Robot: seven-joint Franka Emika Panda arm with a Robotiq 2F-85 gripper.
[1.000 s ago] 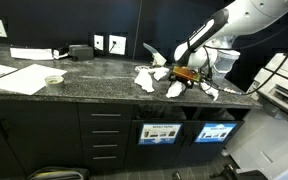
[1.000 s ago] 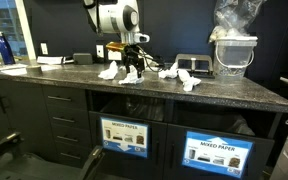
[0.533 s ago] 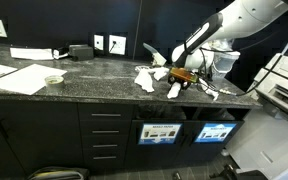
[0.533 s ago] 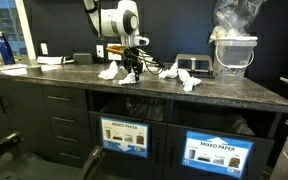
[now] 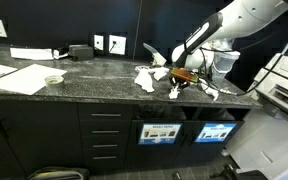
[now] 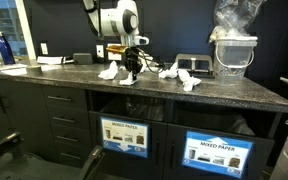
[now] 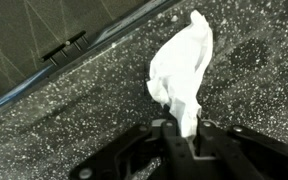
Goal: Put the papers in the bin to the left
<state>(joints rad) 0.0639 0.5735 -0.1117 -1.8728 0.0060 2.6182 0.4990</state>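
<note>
Next, my gripper moves past the counter's front edge and down and releases the scrap into the opening above the darker sign, since that lies below my gripper.
Several crumpled white papers lie on the dark speckled counter (image 5: 104, 72) in both exterior views. One scrap (image 5: 144, 77) lies beside my gripper (image 5: 184, 77), another (image 5: 210, 91) past it; more scraps (image 6: 109, 71) (image 6: 188, 82) flank my gripper (image 6: 132, 68). In the wrist view my gripper (image 7: 184, 128) is shut on the lower end of one wrinkled white scrap (image 7: 181, 65), which stretches away over the counter. That held scrap (image 5: 174, 91) (image 6: 130, 78) hangs at the counter surface. The bin (image 5: 161, 132) (image 6: 122, 133) is the cabinet compartment under the counter with the darker sign.
A second compartment with a brighter blue sign (image 5: 215, 131) (image 6: 220, 153) sits beside the bin. Large flat white sheets (image 5: 19, 78) and a roll of grey tape (image 5: 53, 80) lie further along the counter. A clear tub with a plastic bag (image 6: 232, 50) and a blue bottle (image 6: 4, 48) stand on it.
The jaws have closed on the scrap beneath them. The arm has hardly moved.
</note>
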